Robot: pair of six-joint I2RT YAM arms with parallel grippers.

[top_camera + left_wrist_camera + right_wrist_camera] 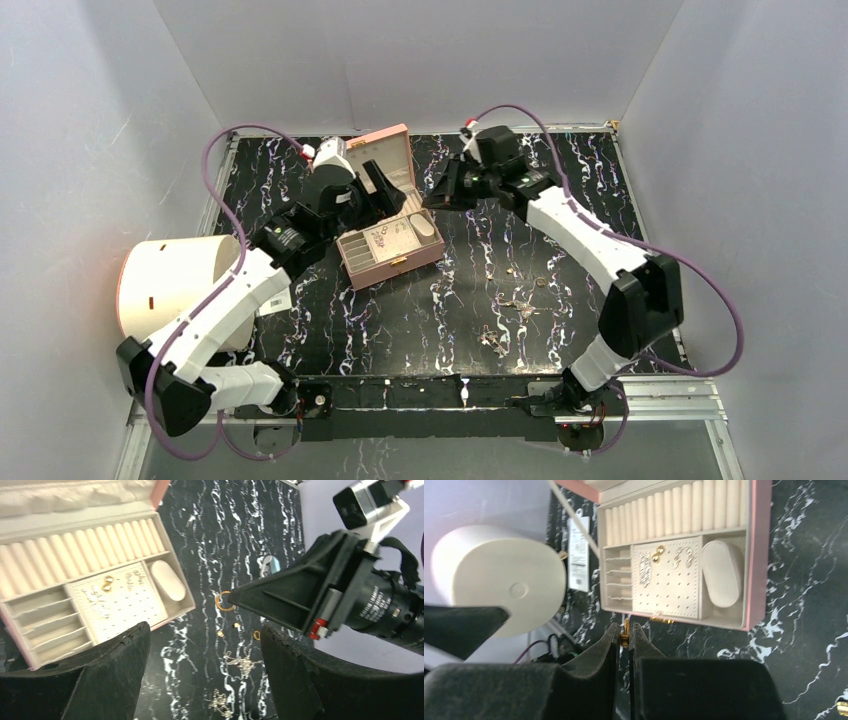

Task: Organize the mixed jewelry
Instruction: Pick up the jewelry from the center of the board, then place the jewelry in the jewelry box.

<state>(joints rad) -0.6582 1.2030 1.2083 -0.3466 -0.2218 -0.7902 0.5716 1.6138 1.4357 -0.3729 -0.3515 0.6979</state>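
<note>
My right gripper moves across and down between the cream rolls behind the cushion [412, 204] [727, 505] next, as they lie below it and to its left in the top view.
The mixed jewelry lies loose on the black marbled table: a gold ring [224, 601], small gold bits [220, 634] and silvery chain pieces [243, 662], seen from above as scattered pieces [515, 303]. A few earrings [657, 554] sit on the dotted pad of the open pink box [352, 265]. My left gripper [205, 650] hangs open and empty above the box's far side [375, 198]. My right gripper [625, 631] is shut on a small gold piece [625, 628], and its tip [432, 195] hovers just right of the box.
A big white cylinder [175, 280] stands at the left edge with a white barcode tag [578, 555] beside it. Grey walls close in the table on three sides. One more gold piece [841, 706] lies on the table.
</note>
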